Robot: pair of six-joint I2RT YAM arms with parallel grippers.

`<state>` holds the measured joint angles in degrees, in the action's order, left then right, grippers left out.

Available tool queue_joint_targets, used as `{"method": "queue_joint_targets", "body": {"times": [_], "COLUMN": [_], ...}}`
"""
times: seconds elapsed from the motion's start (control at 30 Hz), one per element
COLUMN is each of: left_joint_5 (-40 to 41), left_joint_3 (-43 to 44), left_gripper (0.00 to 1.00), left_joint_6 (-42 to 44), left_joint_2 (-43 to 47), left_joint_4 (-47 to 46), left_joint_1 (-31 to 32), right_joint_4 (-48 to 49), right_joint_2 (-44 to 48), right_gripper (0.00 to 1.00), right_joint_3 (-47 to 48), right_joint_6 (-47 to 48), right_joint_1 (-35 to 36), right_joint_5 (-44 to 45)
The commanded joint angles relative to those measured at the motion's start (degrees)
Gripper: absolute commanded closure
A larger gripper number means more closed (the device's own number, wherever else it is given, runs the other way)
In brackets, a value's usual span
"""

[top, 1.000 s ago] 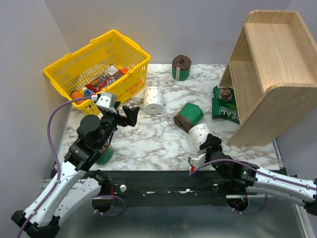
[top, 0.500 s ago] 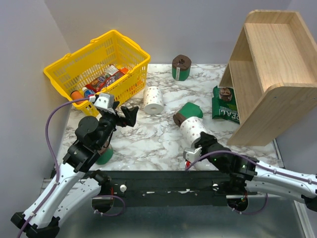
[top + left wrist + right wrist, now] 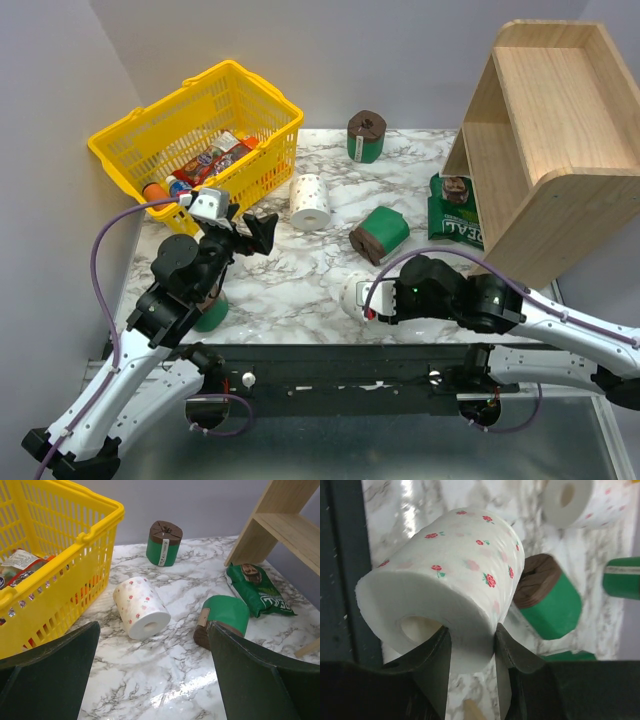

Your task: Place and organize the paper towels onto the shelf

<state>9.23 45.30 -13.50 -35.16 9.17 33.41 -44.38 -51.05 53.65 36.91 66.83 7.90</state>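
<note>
The red-dotted roll (image 3: 352,296) is on its side, held by its cored end, so my right gripper will tilt down next and stand it upright near the table's front edge.
My right gripper (image 3: 372,300) (image 3: 470,636) is shut on a white red-dotted paper towel roll (image 3: 352,296) (image 3: 450,585), one finger inside its hollow core and one outside on the wall. It holds the roll near the table's front edge. A second white roll (image 3: 309,201) (image 3: 141,608) lies mid-table, ahead of my open left gripper (image 3: 252,228) (image 3: 154,645), which hovers apart from it. One green roll (image 3: 380,235) (image 3: 224,617) lies on its side, and another green roll (image 3: 365,136) (image 3: 163,543) stands at the back. The wooden shelf (image 3: 560,130) stands at the right.
A yellow basket (image 3: 200,135) with packaged goods sits back left. A green snack bag (image 3: 455,212) (image 3: 257,590) lies at the shelf's foot. A further green roll (image 3: 210,315) shows partly under my left arm near the front edge.
My right gripper has shut on the white roll beside the lying green roll and swung it left toward the front edge. The left arm has stayed still.
</note>
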Motion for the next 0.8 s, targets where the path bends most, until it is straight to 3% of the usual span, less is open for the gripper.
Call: {"method": "queue_joint_targets", "body": {"times": [0.0,0.2,0.43,0.53,0.57,0.67,0.77], "left_joint_5": [2.2,2.7,3.2,3.3,3.5,4.0,4.4], "left_joint_3": [-0.1,-0.2,0.0,0.0,-0.1,-0.1,0.0], "left_gripper": [0.01,0.01,0.01,0.01,0.01,0.01,0.01], "left_joint_6": [0.5,0.5,0.3,0.3,0.3,0.3,0.4], "left_joint_2": [0.3,0.5,0.0,0.1,0.1,0.3,0.4], "left_joint_4": [-0.6,-0.6,-0.1,0.0,0.0,0.1,0.1], "left_joint_1": [0.3,0.3,0.3,0.3,0.3,0.3,0.3], "right_joint_4": [-15.9,-21.4,-15.7,-12.9,-12.5,-11.5,-9.6], "right_joint_2": [-2.0,-6.8,-9.1,-10.1,-10.3,-9.8,-7.2], "right_gripper": [0.59,0.59,0.55,0.43,0.30,0.13,0.08], "right_joint_3": [5.7,5.7,4.9,5.8,6.4,8.8,9.2], "right_joint_6": [-7.4,-10.5,-6.9,-5.6,-5.5,-7.8,-12.3], "right_joint_1": [0.4,0.3,0.4,0.3,0.3,0.3,0.3], "right_joint_5": [-6.8,-2.5,0.9,4.0,4.5,4.9,4.5]}}
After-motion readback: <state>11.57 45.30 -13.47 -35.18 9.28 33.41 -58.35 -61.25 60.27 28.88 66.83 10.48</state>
